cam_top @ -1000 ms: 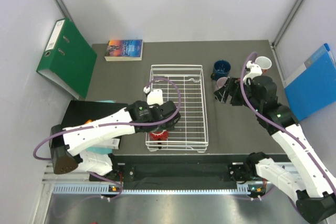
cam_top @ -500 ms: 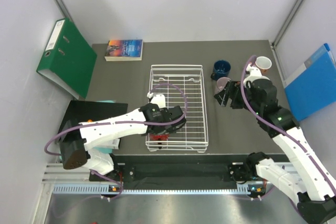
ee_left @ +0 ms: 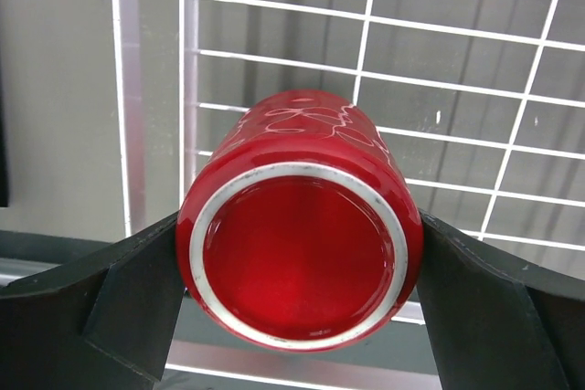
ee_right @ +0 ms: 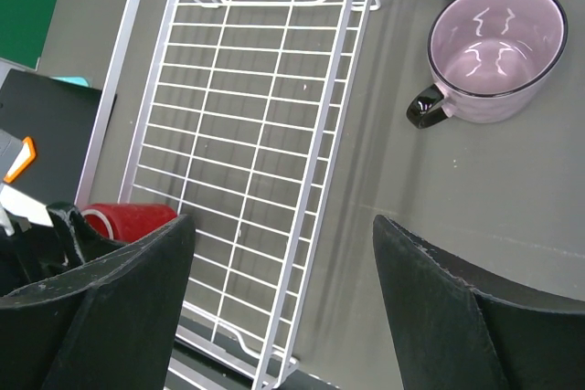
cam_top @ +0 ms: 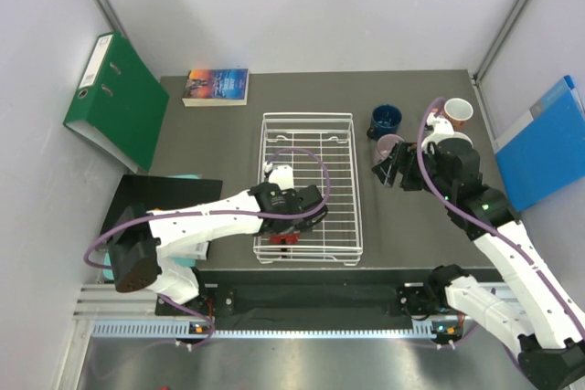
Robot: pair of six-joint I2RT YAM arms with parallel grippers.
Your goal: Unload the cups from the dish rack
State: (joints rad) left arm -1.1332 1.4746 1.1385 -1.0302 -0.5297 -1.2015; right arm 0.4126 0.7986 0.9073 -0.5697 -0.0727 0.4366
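I should next move my right gripper to the left in the top view and close it on the red cup's loose end (ee_right: 164, 216), because my left gripper is straddling the cup's base.
A red cup (ee_left: 300, 262) stands upside down at the near-left corner of the white wire dish rack (cam_top: 308, 116), its base facing the left wrist camera. My left gripper (ee_left: 297, 285) is open wide and straddles it, with one finger (ee_left: 128, 303) close on each side. The top view shows only a little of the red cup (cam_top: 285, 238) under that gripper (cam_top: 291, 226). Right of the rack, on the table, stand a dark blue cup (cam_top: 386, 119), a pale mauve cup (ee_right: 498, 52) and a salmon-pink cup (cam_top: 457, 112). My right gripper (ee_right: 283, 289) hangs open and empty above the table beside the rack's right rim (ee_right: 347, 52).
A green binder (cam_top: 114, 98) leans at the far left and a book (cam_top: 216, 86) lies at the back. A blue folder (cam_top: 548, 143) lies at the right edge. A black slab (cam_top: 155, 198) sits left of the rack.
My left gripper has come down and slid round the red cup, which now shows less from above. The right arm has barely shifted.
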